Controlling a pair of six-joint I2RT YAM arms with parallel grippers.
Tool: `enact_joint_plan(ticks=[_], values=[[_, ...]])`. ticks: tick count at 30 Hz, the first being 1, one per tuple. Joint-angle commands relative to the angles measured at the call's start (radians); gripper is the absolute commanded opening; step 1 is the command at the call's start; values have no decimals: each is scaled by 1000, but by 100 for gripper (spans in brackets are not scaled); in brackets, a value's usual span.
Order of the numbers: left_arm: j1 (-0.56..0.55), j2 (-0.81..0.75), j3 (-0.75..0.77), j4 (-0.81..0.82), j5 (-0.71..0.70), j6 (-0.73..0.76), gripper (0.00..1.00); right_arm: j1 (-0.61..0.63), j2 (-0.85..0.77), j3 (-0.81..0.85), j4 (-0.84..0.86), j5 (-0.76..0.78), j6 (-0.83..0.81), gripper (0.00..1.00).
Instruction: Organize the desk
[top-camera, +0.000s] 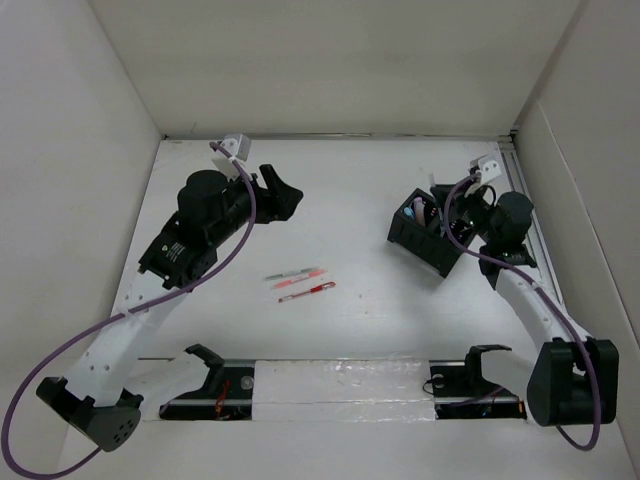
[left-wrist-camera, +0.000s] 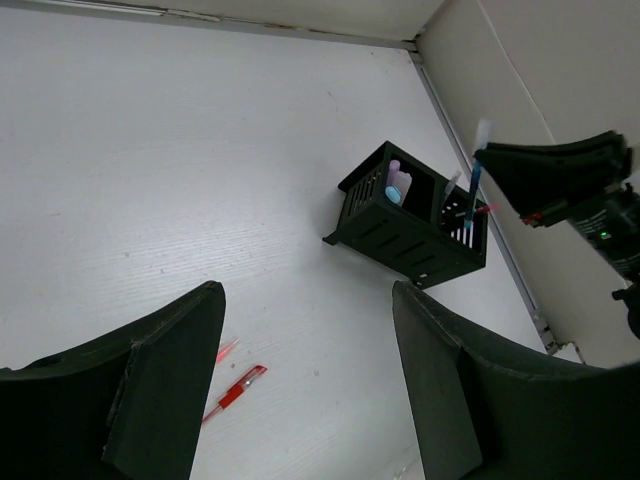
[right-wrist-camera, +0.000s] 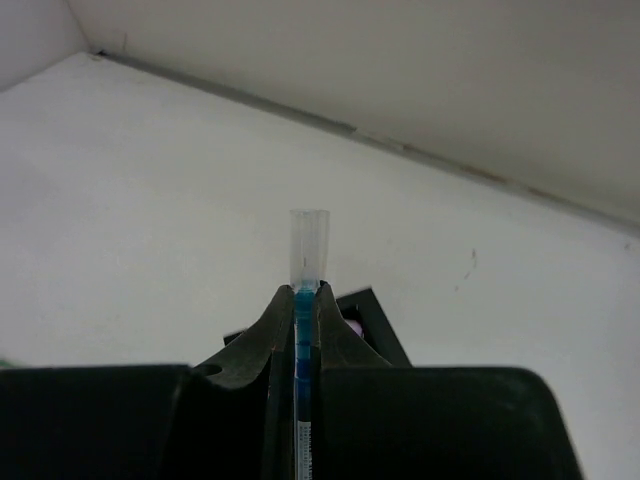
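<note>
Other pens stand in the organizer's pen section (top-camera: 453, 226), so the robot's right gripper should next go down toward the right in the top view and release the blue pen into it.
The white desk (top-camera: 350, 190) holds a black compartmented organizer (top-camera: 428, 235) at the right and three loose pens near the middle: a red one (top-camera: 307, 291) and two paler ones (top-camera: 297, 275). My right gripper (top-camera: 468, 205) is shut on a blue pen with a clear cap (right-wrist-camera: 308, 250), holding it upright over the organizer's right compartment (left-wrist-camera: 460, 215). The blue pen also shows in the left wrist view (left-wrist-camera: 473, 190). My left gripper (left-wrist-camera: 305, 390) is open and empty, raised above the desk at the back left (top-camera: 280, 195). The red pen (left-wrist-camera: 235, 392) lies below its left finger.
The organizer (left-wrist-camera: 410, 225) holds a pale lilac item (left-wrist-camera: 399, 185) in its left compartment and other pens in its right. White panels (top-camera: 100, 120) border the desk on three sides. A taped strip and the arm bases (top-camera: 340, 385) run along the near edge.
</note>
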Motion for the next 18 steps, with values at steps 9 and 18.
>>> enact_joint_plan(ticks=[9,18], values=[[-4,15,4,79,36,-23,63,-104,29,-106,295,-131,115,0],[-4,-3,-17,88,24,-34,63,-215,16,-202,275,-170,77,2]])
